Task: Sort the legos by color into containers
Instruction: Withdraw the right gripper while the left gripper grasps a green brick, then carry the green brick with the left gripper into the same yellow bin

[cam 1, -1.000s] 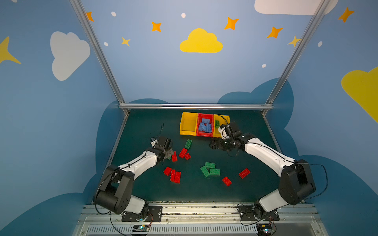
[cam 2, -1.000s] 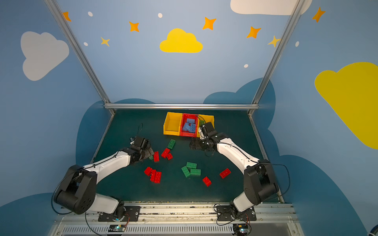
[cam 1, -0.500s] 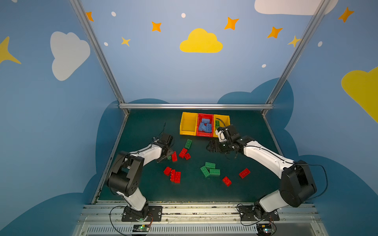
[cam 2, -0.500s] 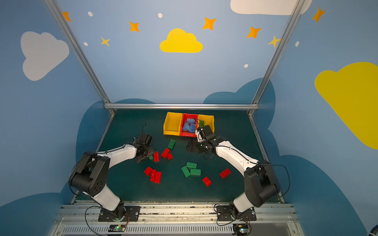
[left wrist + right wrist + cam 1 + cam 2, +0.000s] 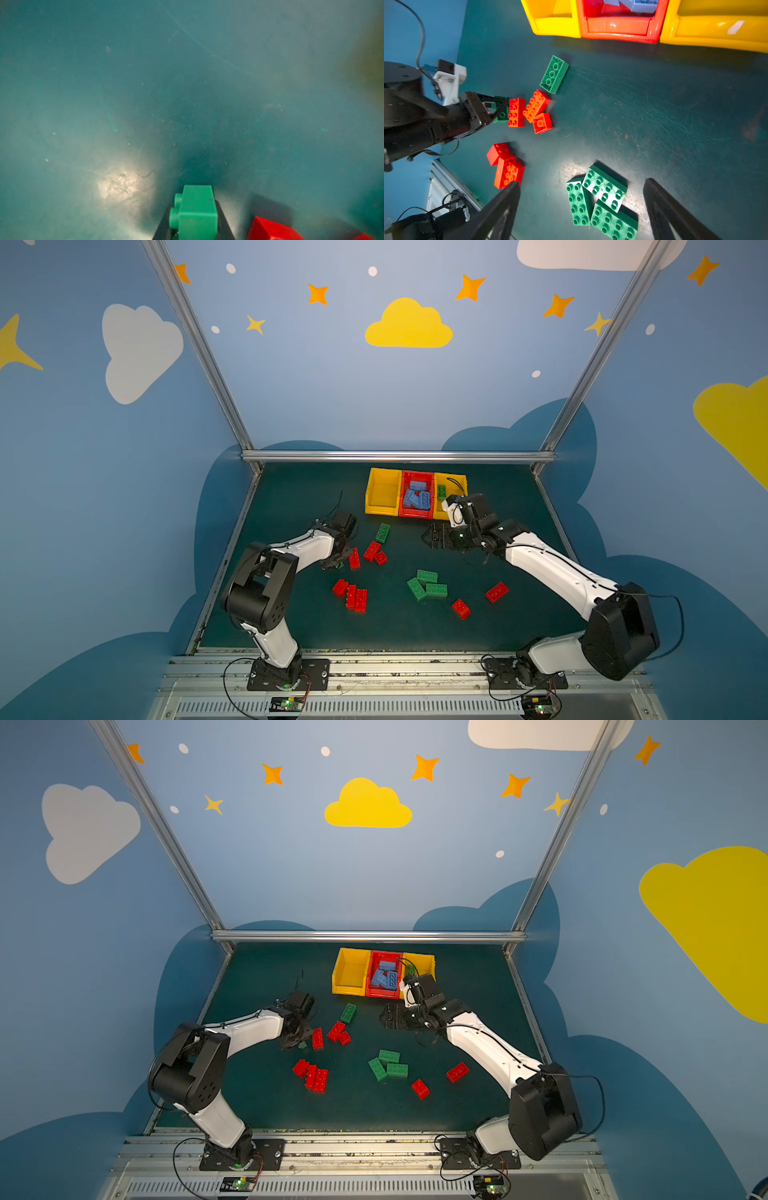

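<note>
The yellow bin with the green lego [image 5: 449, 488] is outward of my left gripper, past the red bin. My left gripper will next go up and swing outward to release its lego.
My left gripper [image 5: 337, 565] is low on the mat, shut on a small green lego [image 5: 195, 212] beside a red lego [image 5: 354, 558]. My right gripper [image 5: 428, 537] hangs open and empty in front of the containers [image 5: 382, 510]. These are two yellow bins flanking a red one. Several blue legos [image 5: 417, 495] fill the red bin, and a green lego [image 5: 441, 491] lies in the right yellow bin. In the right wrist view three green legos [image 5: 600, 201] lie below the open gripper [image 5: 582, 182]. Other red legos [image 5: 351, 595] are scattered on the mat.
A lone green lego [image 5: 382, 532] lies in front of the bins. Two red legos [image 5: 497, 592] [image 5: 461, 608] sit toward the front right. Blue walls and metal posts [image 5: 249, 448] enclose the green mat [image 5: 519, 510].
The left gripper went from open to shut on the small green lego, and its arm's elbow swung in. The right gripper stayed in about the same place near the bins, still open.
</note>
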Robot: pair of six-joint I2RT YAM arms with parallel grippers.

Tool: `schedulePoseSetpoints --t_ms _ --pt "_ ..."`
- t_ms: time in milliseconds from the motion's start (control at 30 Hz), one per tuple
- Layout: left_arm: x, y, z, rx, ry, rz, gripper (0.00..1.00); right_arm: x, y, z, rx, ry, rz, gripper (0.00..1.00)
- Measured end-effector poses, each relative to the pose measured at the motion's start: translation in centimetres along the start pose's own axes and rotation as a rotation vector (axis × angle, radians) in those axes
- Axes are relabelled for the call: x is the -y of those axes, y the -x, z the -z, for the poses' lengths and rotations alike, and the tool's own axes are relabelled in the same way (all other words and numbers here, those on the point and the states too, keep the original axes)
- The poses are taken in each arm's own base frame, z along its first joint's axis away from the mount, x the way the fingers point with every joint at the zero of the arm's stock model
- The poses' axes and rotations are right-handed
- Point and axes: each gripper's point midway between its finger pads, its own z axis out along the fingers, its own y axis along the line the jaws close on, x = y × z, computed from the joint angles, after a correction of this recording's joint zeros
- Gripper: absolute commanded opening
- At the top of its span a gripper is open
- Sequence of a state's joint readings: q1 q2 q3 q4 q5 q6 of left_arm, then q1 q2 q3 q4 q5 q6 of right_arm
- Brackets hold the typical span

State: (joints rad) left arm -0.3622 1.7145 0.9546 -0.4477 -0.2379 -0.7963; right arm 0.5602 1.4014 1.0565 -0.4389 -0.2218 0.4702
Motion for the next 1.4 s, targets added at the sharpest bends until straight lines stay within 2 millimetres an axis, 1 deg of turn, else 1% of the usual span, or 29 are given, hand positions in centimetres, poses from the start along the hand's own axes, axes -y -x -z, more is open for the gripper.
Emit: schedulePoseSetpoints --t_ms 100,167,267,300,367,433,467,567,633,733,833,933,1033,1133,1200,1333,1400 --pt "0.3 0.0 0.8 0.001 0.021 -0.039 0.11 -0.2 0.0 1.0 0.024 0.007 0.005 0.91" --pt "1.2 0.6 1.9 0.017 0.021 -0.065 0.10 -0.2 -0.1 1.5 0.034 0.010 0.006 0.91" --pt "3.8 2.3 4.4 0.070 -0.017 -0.107 0.10 0.2 -0.4 2.3 0.052 0.006 0.002 0.91" --pt "5.0 2.8 5.4 0.090 -0.037 -0.124 0.11 0.4 -0.4 2.5 0.058 0.004 -0.002 0.91" --pt "7.8 3.9 7.6 0.133 -0.089 -0.158 0.12 0.9 -0.5 2.9 0.072 -0.005 -0.018 0.91" --pt "11.7 4.7 9.7 0.170 -0.157 -0.201 0.12 1.6 -0.7 3.4 0.088 -0.012 -0.038 0.91" --pt "13.4 5.0 10.5 0.183 -0.185 -0.218 0.12 1.8 -0.7 3.7 0.096 -0.015 -0.046 0.91" --pt "19.7 5.5 12.0 0.217 -0.266 -0.286 0.12 2.4 -0.8 4.8 0.130 -0.021 -0.064 0.91" --pt "23.8 5.2 12.2 0.231 -0.317 -0.342 0.12 2.8 -0.8 5.7 0.164 -0.027 -0.076 0.91" --pt "28.9 4.1 11.7 0.229 -0.390 -0.424 0.12 3.6 -0.9 7.0 0.211 -0.043 -0.091 0.91" --pt "32.9 2.9 11.1 0.213 -0.469 -0.485 0.12 4.5 -1.3 8.0 0.250 -0.065 -0.117 0.91" --pt "36.2 2.3 10.8 0.202 -0.559 -0.517 0.12 5.5 -1.4 9.2 0.288 -0.093 -0.141 0.91" --pt "38.4 1.9 10.8 0.195 -0.649 -0.532 0.14 6.1 -1.3 10.5 0.328 -0.117 -0.156 0.91" --pt "40.2 1.4 11.0 0.185 -0.731 -0.535 0.15 6.6 -1.2 11.6 0.360 -0.137 -0.168 0.91" --pt "41.3 1.3 11.1 0.194 -0.781 -0.532 0.15 7.0 -1.4 11.9 0.363 -0.154 -0.177 0.91" --pt "42.8 1.3 11.0 0.212 -0.842 -0.514 0.17 7.8 -1.8 11.8 0.349 -0.183 -0.195 0.91" --pt "43.4 1.1 10.7 0.213 -0.867 -0.501 0.19 8.0 -1.9 11.8 0.342 -0.191 -0.202 0.91"
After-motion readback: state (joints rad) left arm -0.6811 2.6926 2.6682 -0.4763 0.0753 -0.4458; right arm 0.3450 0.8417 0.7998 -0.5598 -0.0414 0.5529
